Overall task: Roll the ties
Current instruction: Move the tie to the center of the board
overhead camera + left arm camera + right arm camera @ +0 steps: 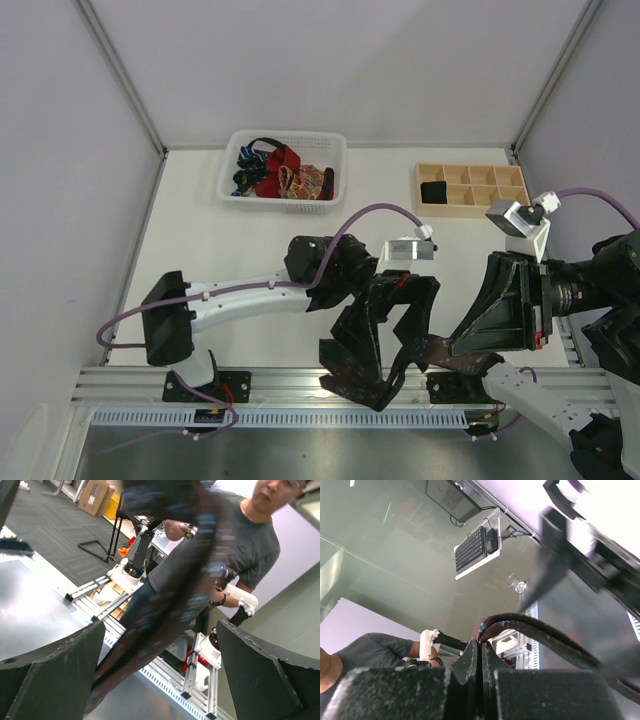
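Observation:
The right gripper carries the hanging tie outward next, lowers it to the bare tabletop before the tray and releases it there.
A dark brown-black tie [436, 351] hangs in the air near the table's front edge, between my two grippers. My right gripper [458, 350] is shut on it; in the right wrist view the tie [540, 630] folds over the closed fingertips [481, 642] and arcs off to the right. My left gripper [385, 355] stands wide open around the same tie. In the left wrist view the tie [165, 595] runs as a blurred diagonal band between the fingers [55, 675], close to the left one. More ties [283, 172], red, blue and patterned, lie heaped in the basket.
The white mesh basket [232, 196] sits at the back centre-left. A pale wooden tray [470, 172] with square compartments is at the back right, with a dark roll [434, 190] in its front-left compartment. An aluminium rail [280, 385] runs along the front edge.

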